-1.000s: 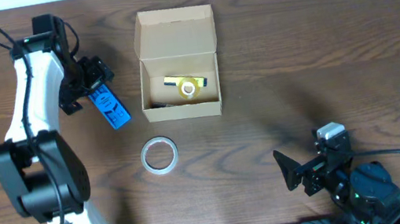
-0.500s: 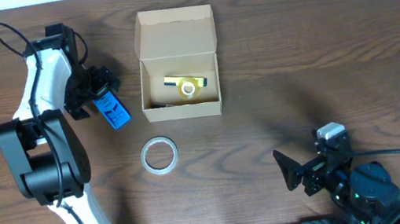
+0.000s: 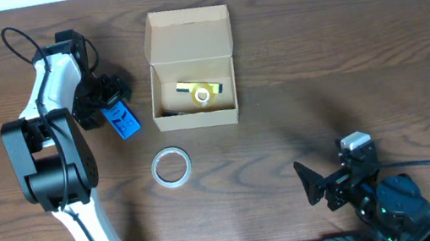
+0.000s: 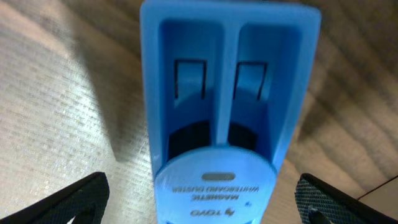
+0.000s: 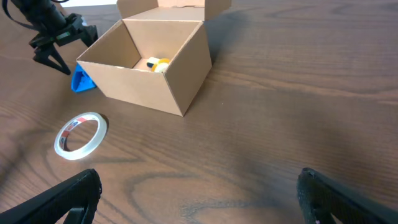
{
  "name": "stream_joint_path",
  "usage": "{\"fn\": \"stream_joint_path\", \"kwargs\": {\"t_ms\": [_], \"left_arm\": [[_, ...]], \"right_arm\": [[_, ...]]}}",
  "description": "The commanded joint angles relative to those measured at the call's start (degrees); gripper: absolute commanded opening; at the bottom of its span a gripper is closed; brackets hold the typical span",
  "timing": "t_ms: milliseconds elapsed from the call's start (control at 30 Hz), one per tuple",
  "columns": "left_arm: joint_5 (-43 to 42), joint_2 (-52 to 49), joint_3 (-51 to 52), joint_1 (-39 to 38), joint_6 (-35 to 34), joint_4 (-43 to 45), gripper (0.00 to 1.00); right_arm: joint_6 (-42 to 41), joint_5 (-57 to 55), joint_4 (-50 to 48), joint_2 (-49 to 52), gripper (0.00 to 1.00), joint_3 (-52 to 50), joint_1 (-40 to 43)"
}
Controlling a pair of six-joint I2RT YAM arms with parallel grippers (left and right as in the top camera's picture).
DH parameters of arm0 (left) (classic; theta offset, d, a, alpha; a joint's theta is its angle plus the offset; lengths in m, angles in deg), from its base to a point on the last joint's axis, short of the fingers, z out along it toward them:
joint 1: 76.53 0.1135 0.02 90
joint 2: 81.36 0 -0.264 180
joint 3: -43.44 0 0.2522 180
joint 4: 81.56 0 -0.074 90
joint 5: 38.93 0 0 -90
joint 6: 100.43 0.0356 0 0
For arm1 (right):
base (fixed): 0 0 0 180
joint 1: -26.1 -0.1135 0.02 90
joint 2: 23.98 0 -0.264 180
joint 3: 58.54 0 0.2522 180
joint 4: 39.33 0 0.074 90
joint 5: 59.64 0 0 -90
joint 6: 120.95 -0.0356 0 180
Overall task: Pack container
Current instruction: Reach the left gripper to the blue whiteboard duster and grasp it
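Note:
The open fingers of the left gripper are already on both sides of the labelled part of the blue duster, so the left gripper needs to lower over that part and close across the duster's long sides.
The container [image 3: 197,114], a tan cardboard box with its flap lid open, stands at the table's back centre. Inside lie a yellow item [image 3: 191,86] and a small tape roll [image 3: 204,96]. Just left of the box, a blue magnetic whiteboard duster [image 3: 123,122] rests on the table. My left gripper [image 3: 109,100] hovers open over its far end. In the left wrist view the duster [image 4: 221,112] fills the middle, with my open left gripper [image 4: 199,208] straddling it without touching. My right gripper [image 3: 328,182] stands open and empty at the front right, its fingertips [image 5: 59,202] wide apart.
A clear tape ring [image 3: 171,166] lies flat on the wood in front of the box, also seen as the tape ring [image 5: 79,134] in the right wrist view. The box [image 5: 149,68] sits close to the right of the duster [image 5: 81,81].
My left arm has moved down, and its gripper is now lower over the duster's far end. The right arm, box and tape ring have not moved.

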Motion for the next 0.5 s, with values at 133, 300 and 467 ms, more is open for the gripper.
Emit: {"fn": "stream_joint_path", "kwargs": {"t_ms": [133,300,467], "left_arm": [[1.7,-0.7,-1.1,0.3,0.9,0.6,0.96],[1.7,-0.7,-0.9,0.3,0.8,0.8,1.0],[1.7,-0.8,0.7,0.3,0.8,1.2,0.94]], "right_arm": [[-1.0,-0.4,0.0,-0.3,0.99,-0.2,0.4],[-1.0,-0.4,0.0,-0.3,0.99,-0.2,0.4],[-1.0,-0.4,0.0,-0.3,0.99,-0.2,0.4]]}}
